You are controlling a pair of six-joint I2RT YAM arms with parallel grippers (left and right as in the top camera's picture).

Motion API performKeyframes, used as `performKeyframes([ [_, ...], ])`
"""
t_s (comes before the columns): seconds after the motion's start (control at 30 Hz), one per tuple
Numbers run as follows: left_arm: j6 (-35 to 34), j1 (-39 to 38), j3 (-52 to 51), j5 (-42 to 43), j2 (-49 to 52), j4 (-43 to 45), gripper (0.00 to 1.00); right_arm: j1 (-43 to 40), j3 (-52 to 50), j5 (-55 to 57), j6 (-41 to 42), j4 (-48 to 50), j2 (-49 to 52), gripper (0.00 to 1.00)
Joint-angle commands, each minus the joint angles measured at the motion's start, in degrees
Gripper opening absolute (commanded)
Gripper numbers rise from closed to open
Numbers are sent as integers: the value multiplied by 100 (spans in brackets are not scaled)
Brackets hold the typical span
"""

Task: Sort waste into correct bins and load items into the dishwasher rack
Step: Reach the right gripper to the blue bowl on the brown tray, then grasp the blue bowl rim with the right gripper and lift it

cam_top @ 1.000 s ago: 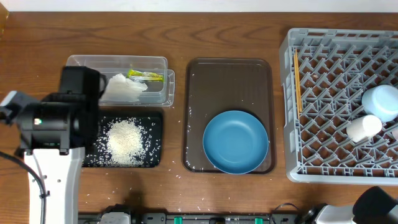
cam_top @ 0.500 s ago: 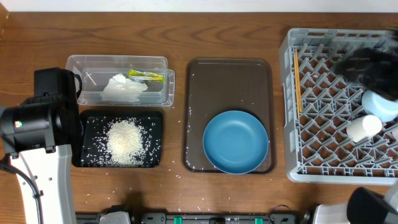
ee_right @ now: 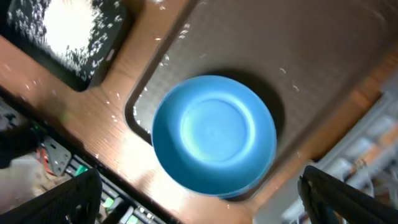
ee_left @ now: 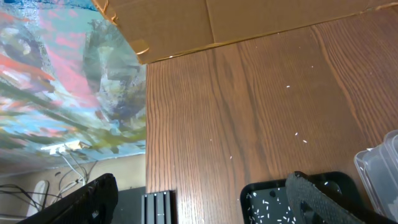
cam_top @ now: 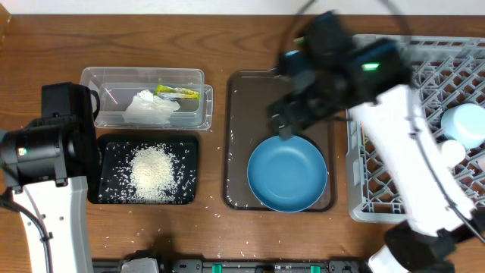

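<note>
I need to bring my right gripper down and to its left in the overhead view, where the bowl's rim faces the black tray.
The large dark-blue bowl (cam_top: 287,173) sits upright at the near end of the brown tray (cam_top: 250,98). My right gripper (cam_top: 284,125) hovers open and empty high above the bowl. In the right wrist view the bowl (ee_right: 214,134) lies between the spread fingers (ee_right: 211,205). My left gripper (ee_left: 205,205) is open and empty by the left end of the black tray (ee_left: 273,199). Rice (cam_top: 154,173) lies in the black tray (cam_top: 189,144). The tissue (cam_top: 150,108) and the wrapper (cam_top: 179,93) lie in the clear tub (cam_top: 144,74). The small light-blue bowl (cam_top: 466,123) and the white cup (cam_top: 452,152) are in the rack (cam_top: 455,61). The chopsticks are hidden by my right arm.
Stray rice grains dot the wood around the black tray and the brown tray's left side (cam_top: 227,155). My left arm (cam_top: 53,152) stands over the table's left edge. A cardboard sheet (ee_left: 205,25) lies beyond the table's far left. My right arm crosses the rack's left side.
My right arm has swung from over the rack to above the dark-blue bowl on the brown tray. My left arm moved left off the bins a second ago and has since held still.
</note>
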Motion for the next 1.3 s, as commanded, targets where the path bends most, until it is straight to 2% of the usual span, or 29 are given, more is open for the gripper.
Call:
performKeyframes([
  [0.0, 11, 24, -4, -70, -11, -61, 89, 396, -11, 295, 125, 249, 229, 99],
  [0.17, 11, 24, -4, -70, -11, -61, 89, 874, -9, 352, 901, 535, 848, 89],
  [0.33, 13, 24, -4, -70, -11, -61, 89, 1161, -9, 1064, 2085, 289, 1631, 79],
  [0.67, 13, 24, -4, -70, -11, -61, 89, 1648, -9, 994, 2745, -295, 2800, 77],
  [0.93, 11, 24, -4, -70, -11, -59, 89, 2041, -105, 1099, 3174, -186, 2874, 77],
  [1.27, 11, 24, -4, -70, -11, -61, 89, 1904, -809, 1364, 3434, 146, 2872, 75],
])
